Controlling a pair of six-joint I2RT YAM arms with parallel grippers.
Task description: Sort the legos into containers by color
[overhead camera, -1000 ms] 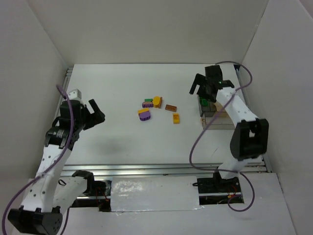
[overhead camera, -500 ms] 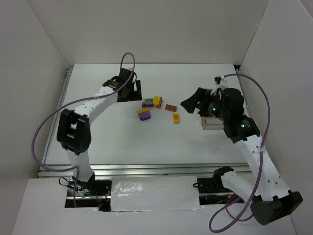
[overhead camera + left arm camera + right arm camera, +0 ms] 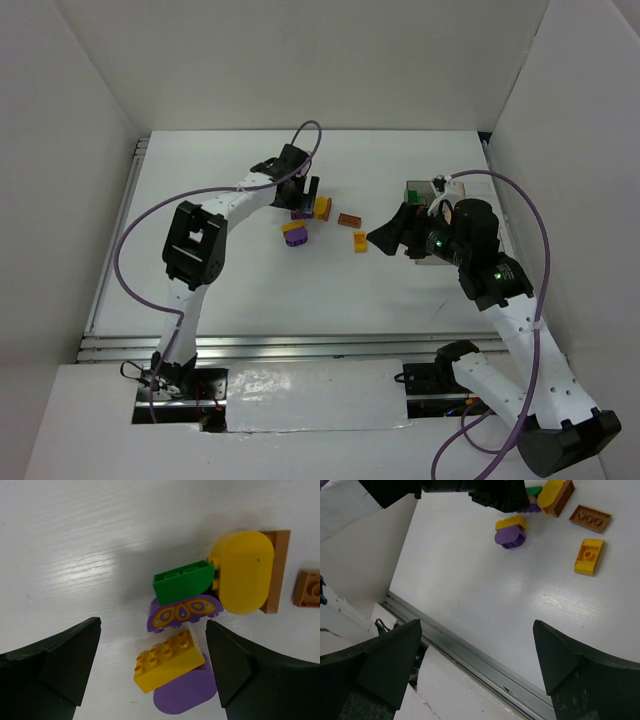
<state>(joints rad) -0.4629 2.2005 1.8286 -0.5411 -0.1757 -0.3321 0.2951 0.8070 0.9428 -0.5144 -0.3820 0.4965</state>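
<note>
The yellow rounded brick stands against the green-topped purple butterfly brick, so my left gripper will next go down, one finger between them, and close on the butterfly brick's ends.
Several legos lie mid-table: a green brick [image 3: 182,582] on a purple butterfly brick [image 3: 184,613], a yellow rounded brick [image 3: 244,572] on a brown plate [image 3: 279,570], and a yellow studded brick [image 3: 169,661] on a purple rounded brick [image 3: 184,697]. A brown flat brick [image 3: 349,220] and a small yellow brick [image 3: 360,241] lie to their right. My left gripper [image 3: 305,195] hovers open over the cluster, its jaws either side of the yellow studded brick. My right gripper [image 3: 385,235] is open and empty, raised right of the bricks. The containers [image 3: 415,192] are mostly hidden behind the right arm.
White walls enclose the table on three sides. A metal rail [image 3: 470,650] runs along the front edge. The purple cables [image 3: 150,225] loop over the left and right sides of the table.
My left arm has swung from the left side to the lego cluster and now hovers over it. My right arm has drawn back from over the containers toward mid-table, gripper open throughout.
</note>
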